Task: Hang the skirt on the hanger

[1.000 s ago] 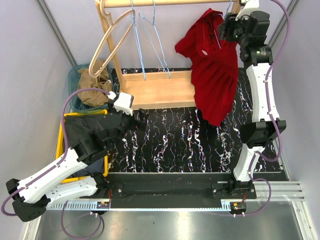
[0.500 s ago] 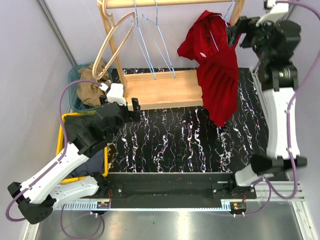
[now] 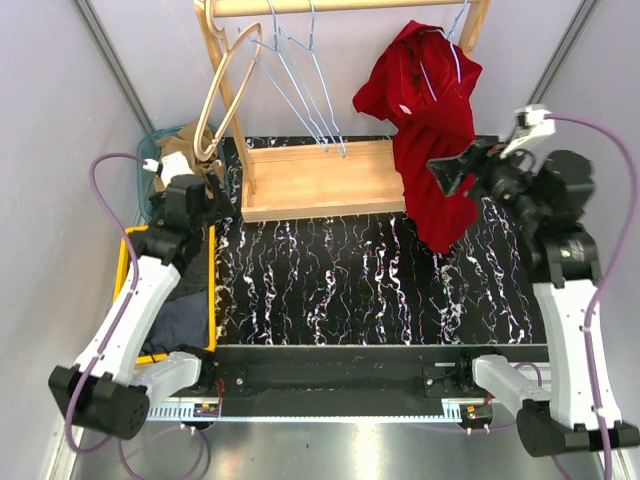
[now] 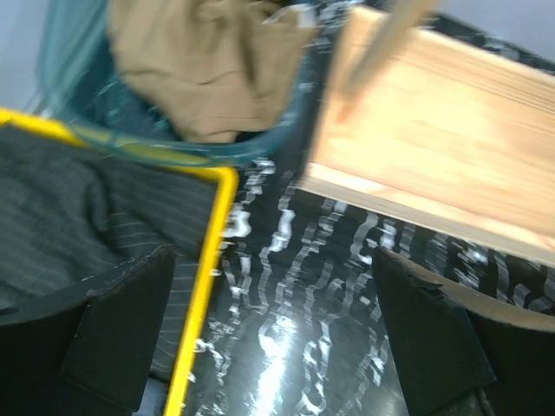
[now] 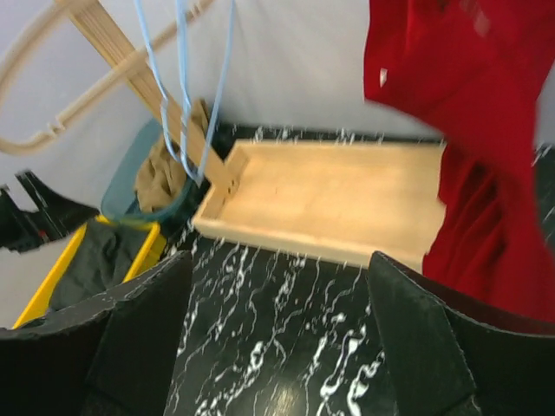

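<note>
The red skirt (image 3: 432,130) is already hanging, so the robot's left gripper should next move outward and down onto the tan garment's side by the rack, which is farther out and below.
The red skirt (image 3: 432,130) hangs on a blue wire hanger (image 3: 457,45) at the right end of the wooden rail (image 3: 330,6); it also shows in the right wrist view (image 5: 473,130). My right gripper (image 3: 456,170) is open and empty, just in front of the skirt's lower half and apart from it; its jaws stand wide over the marble table (image 5: 277,347). My left gripper (image 3: 203,198) is open and empty at the far left, over the table beside the yellow bin's rim (image 4: 204,277).
Empty blue wire hangers (image 3: 300,80) and a beige wooden hanger (image 3: 225,90) hang on the rail. The rack's wooden base (image 3: 320,180) lies behind. A teal basket (image 4: 173,152) holds a tan garment (image 4: 208,61). The yellow bin holds dark cloth (image 4: 78,208).
My right gripper has left the top of the skirt and dropped down and nearer. The skirt stays hanging. My left gripper swung left and back toward the basket.
</note>
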Available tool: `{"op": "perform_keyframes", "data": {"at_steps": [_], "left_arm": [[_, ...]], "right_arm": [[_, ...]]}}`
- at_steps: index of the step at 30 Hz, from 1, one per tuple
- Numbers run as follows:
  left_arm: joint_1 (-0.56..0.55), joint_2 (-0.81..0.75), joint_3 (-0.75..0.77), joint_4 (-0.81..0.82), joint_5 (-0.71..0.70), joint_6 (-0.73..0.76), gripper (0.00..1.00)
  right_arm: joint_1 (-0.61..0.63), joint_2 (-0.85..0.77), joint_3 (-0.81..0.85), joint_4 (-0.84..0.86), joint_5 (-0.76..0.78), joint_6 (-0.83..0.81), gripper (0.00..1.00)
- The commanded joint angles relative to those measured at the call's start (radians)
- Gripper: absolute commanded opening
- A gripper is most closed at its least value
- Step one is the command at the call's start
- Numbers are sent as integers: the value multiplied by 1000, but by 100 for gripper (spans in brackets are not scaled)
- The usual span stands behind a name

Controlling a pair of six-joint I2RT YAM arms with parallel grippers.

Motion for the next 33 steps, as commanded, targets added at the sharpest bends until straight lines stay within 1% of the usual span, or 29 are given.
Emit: {"op": "perform_keyframes", "data": {"at_steps": [1,2,3,7,8,9,10,14,16,18,20,21,24,27,28,29,30,31,32,33], "left_arm": [[119,66,48,67,82,-31,99],[157,82,53,76,97,-37,99],[175,109,54,91,108,-41,99],[261,177,51,228,155,-39,99],[268,195,53,248,172,-39,99],[275,239,66,266,183,-31,99],[306,262,72,298,192,-27,99],[334,397,111,398,273,-10,99],[341,480,131,481,333,-5,99],[341,563,169,515,399,-17,98],[341,612,197,549,473,-19,96],[341,652,212,605,484,-34,95],[341,727,258,633,484,-60,91],[341,795,327,581,455,-68,83],[341,809,342,563,406,-68,78],[340,830,359,555,396,-68,72],[341,838,381,517,389,-65,61],[341,842,387,506,376,-61,54],[341,844,390,500,369,-59,45],[341,843,389,497,366,-51,31]], "right_arm": [[94,79,-118,-9,15,20,87],[132,109,-129,0,41,14,86],[198,125,-148,9,93,12,86],[298,181,-237,115,115,38,83],[307,195,-282,170,113,41,83],[318,198,-302,195,115,46,82],[327,204,-317,216,117,54,82],[344,229,-392,339,118,57,82],[349,243,-402,364,115,52,82],[350,272,-403,381,124,48,82],[352,302,-394,385,121,38,82],[350,313,-391,385,109,35,82],[350,350,-380,384,89,35,82],[350,375,-376,385,87,35,81],[350,381,-376,385,90,35,81],[350,392,-373,382,93,35,81],[350,395,-371,384,98,32,81],[352,399,-371,384,103,31,81],[350,405,-367,382,103,28,81],[350,410,-362,382,103,23,81]]}}
